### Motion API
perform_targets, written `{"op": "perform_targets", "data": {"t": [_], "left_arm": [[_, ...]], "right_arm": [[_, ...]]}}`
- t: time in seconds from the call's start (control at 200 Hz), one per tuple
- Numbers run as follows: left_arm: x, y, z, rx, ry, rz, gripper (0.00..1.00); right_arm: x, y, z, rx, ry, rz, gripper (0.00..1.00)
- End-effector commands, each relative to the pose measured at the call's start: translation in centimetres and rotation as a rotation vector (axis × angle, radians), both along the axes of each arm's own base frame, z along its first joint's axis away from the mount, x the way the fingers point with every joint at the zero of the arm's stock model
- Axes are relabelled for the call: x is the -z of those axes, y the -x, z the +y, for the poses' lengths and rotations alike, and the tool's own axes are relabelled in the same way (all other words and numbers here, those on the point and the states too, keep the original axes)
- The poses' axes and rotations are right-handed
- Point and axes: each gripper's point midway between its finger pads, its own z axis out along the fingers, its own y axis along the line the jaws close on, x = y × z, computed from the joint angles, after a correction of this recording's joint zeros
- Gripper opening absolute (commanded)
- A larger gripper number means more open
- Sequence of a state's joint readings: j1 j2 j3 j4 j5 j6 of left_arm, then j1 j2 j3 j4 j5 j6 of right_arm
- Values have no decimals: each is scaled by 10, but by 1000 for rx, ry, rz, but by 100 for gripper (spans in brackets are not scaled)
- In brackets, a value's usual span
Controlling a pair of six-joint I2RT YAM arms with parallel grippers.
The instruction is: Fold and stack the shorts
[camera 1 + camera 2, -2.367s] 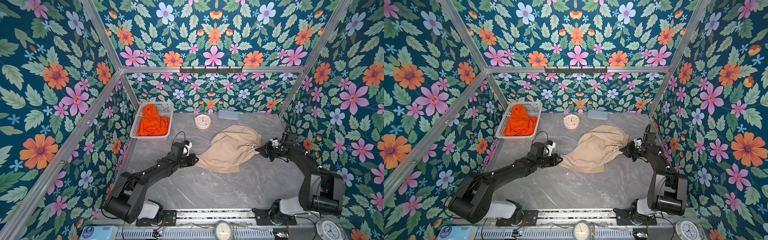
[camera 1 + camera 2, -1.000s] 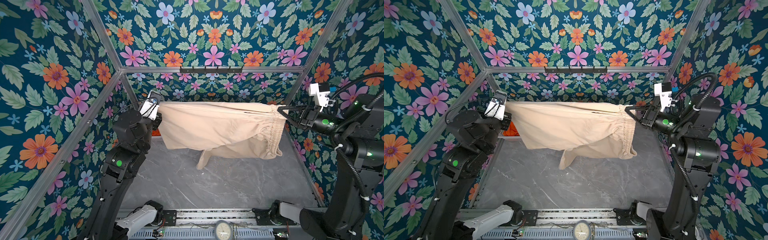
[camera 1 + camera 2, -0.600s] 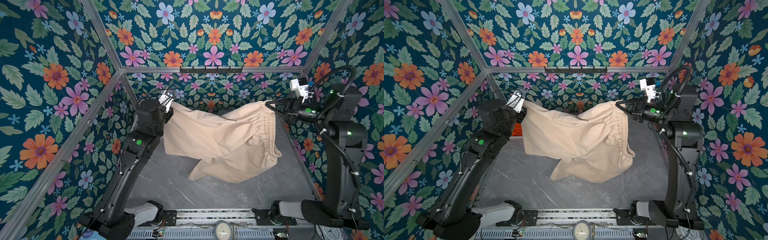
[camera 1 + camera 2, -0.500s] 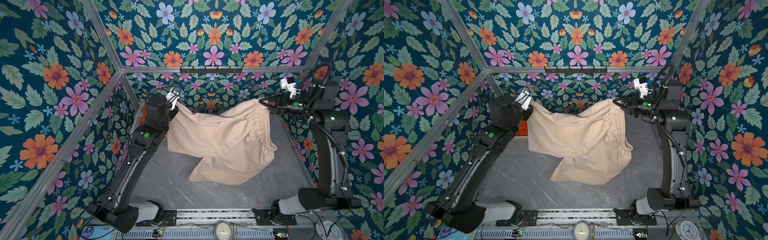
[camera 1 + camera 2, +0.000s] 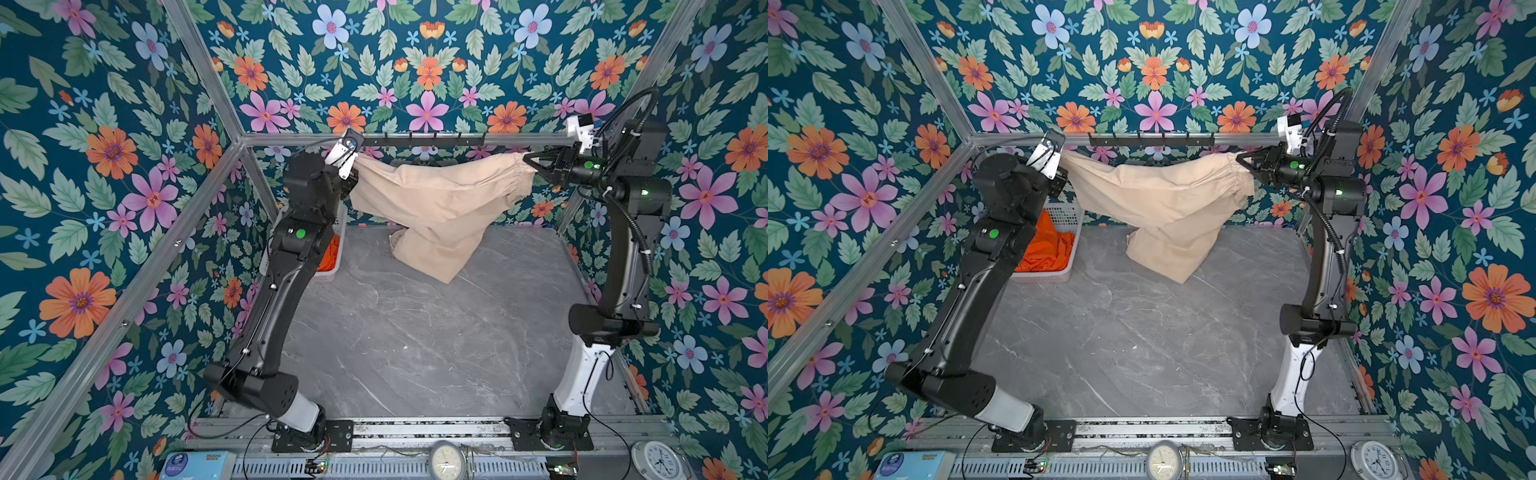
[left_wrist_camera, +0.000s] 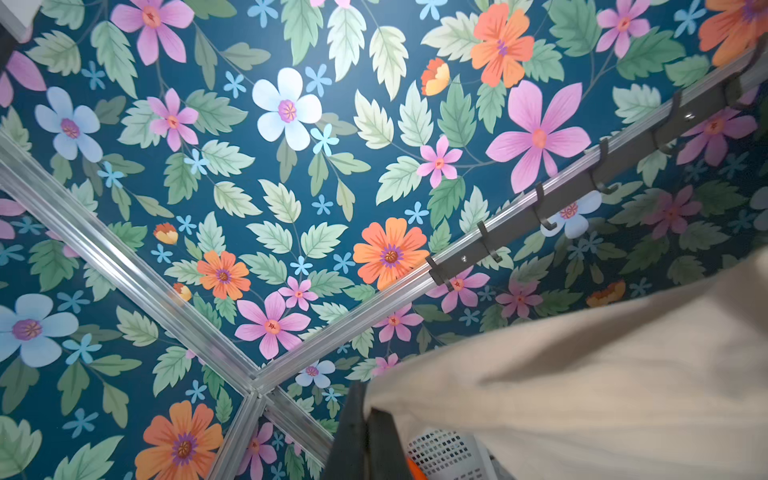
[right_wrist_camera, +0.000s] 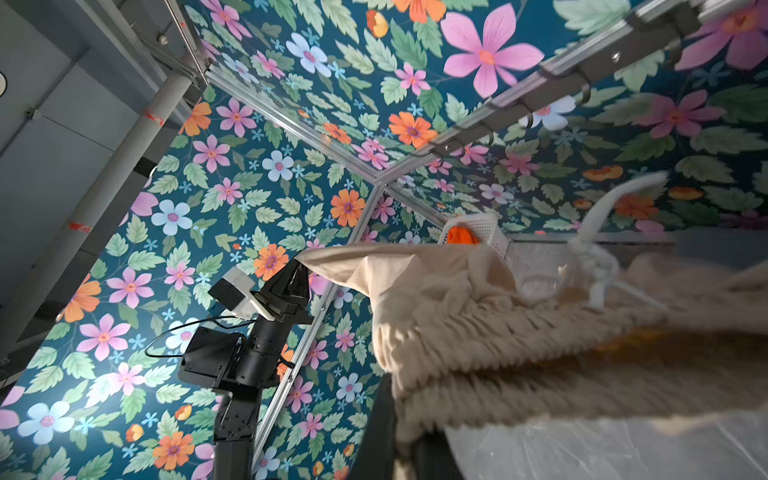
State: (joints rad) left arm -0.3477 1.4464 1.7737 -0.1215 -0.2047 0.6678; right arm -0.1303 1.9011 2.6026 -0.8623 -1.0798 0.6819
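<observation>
I will next move my left gripper down and back to release the hem corner on the grey marble, which is empty below it and nearer my base.
The beige shorts (image 5: 440,203) (image 5: 1163,199) hang stretched in the air near the back wall in both top views. My left gripper (image 5: 355,166) (image 5: 1064,168) (image 6: 368,415) is shut on a leg hem corner. My right gripper (image 5: 530,160) (image 5: 1241,160) (image 7: 399,440) is shut on the gathered waistband (image 7: 540,365), with the white drawstring (image 7: 594,266) dangling beside it. The lower leg droops down to the table. The orange shorts (image 5: 1046,245) (image 5: 330,255) lie bunched in the white basket (image 5: 1067,216), partly hidden by my left arm.
A dark hook rail (image 5: 432,139) runs along the back wall just above the held cloth. The grey marble table (image 5: 395,340) spreads out in front. Two clocks (image 5: 446,461) (image 5: 660,459) and a blue box (image 5: 195,465) sit at the front edge.
Both grippers have moved back toward the rear wall and apart, still holding the beige shorts. The sagging cloth is pulled taut again, and its hanging leg has shifted toward the back.
</observation>
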Motion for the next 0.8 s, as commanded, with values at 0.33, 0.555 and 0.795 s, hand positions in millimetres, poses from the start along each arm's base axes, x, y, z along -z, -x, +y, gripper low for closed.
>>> {"op": "perform_targets", "data": {"t": [0.33,0.555,0.795], "left_arm": [[285,90,30,4,-204,649,0],[386,131,33,38,-339,1001,0],[438,168,24,111,-427,1199,2]], "right_arm": [[296,86,-22,59,57,653,0],[389,128,-33,126,147,941,0],[438,172,-39,181,230,1126,0]]}}
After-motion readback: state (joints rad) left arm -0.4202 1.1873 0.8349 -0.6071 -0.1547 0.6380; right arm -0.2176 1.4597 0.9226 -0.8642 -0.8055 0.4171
